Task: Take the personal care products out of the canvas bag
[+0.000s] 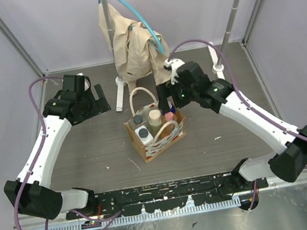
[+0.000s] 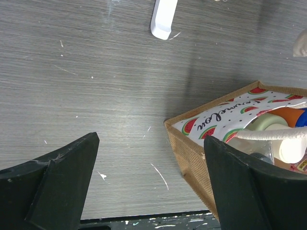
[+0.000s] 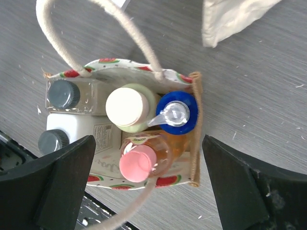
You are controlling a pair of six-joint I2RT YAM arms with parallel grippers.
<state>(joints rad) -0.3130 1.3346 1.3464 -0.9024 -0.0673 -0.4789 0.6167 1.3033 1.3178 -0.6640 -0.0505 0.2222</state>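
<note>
The robot's right gripper will move down and slightly back toward the robot's base to the pink-capped bottle [image 1: 169,116] [image 3: 138,163], because the bottle's cap is upright between the gripper's fingers.
The canvas bag [image 1: 158,139] stands upright at the table's middle, both loop handles up. In the right wrist view the bag [image 3: 194,125] holds five bottles: pink-capped peach [image 3: 137,163], blue-capped orange [image 3: 176,113], cream-lidded beige [image 3: 125,107], dark-capped clear [image 3: 63,94], and white rectangular with grey top [image 3: 81,129]. My right gripper [image 1: 166,98] is open and empty above the bag's far side, its jaws [image 3: 148,143] straddling the pink-capped bottle from above. My left gripper [image 1: 99,98] is open and empty, left of the bag. In its wrist view [image 2: 151,143] the bag's corner [image 2: 192,155] lies by the right finger.
A beige jacket [image 1: 131,45] hangs on a blue hanger from a white rack at the back, just behind the bag. The rack's white feet [image 1: 119,95] rest on the table; one shows in the left wrist view [image 2: 162,19]. The jacket's hem [image 3: 235,19] hangs beyond the bag.
</note>
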